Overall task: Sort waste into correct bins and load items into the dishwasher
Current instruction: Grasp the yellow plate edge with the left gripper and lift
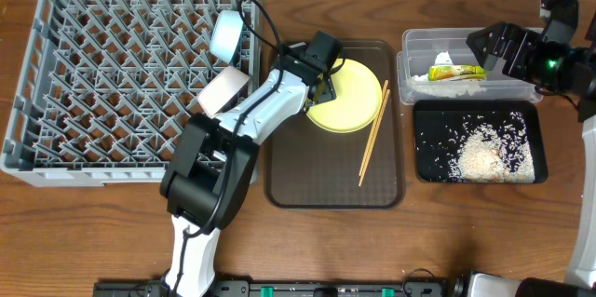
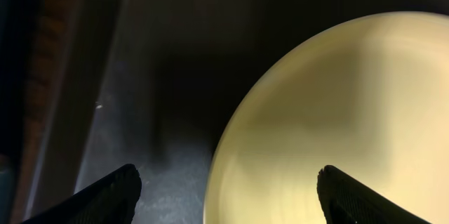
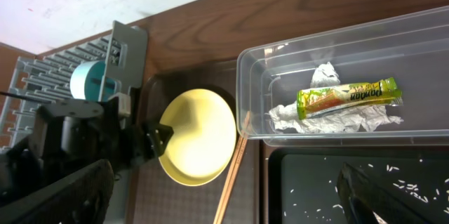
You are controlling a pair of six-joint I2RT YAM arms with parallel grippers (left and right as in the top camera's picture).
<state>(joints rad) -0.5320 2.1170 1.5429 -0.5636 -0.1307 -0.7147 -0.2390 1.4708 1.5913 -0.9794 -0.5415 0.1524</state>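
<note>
My left gripper will go down a little next and close on the yellow plate's rim (image 2: 210, 194), because the rim of that plate is just below, between its open fingers.
The yellow plate (image 1: 352, 100) lies on the brown serving tray (image 1: 317, 185), with the two chopsticks (image 1: 374, 134) at its right. My left gripper (image 1: 319, 77) is open and low over the plate's left rim; in the left wrist view its fingers (image 2: 228, 196) straddle the plate's edge (image 2: 337, 112). My right gripper (image 1: 482, 46) is open and empty above the clear tub (image 1: 410, 64), which holds the green-and-yellow wrapper (image 1: 456, 73) and crumpled white paper (image 3: 316, 115). The black tray (image 1: 424, 139) holds rice (image 1: 484, 155). A pale blue bowl (image 1: 226, 34) and a white bowl (image 1: 223, 90) sit in the grey dish rack (image 1: 112, 83).
The rack fills the table's left half and touches the brown tray's left side. The clear tub and black tray stand close together at the right of the brown tray. My left arm (image 1: 214, 162) reaches over the rack's right edge.
</note>
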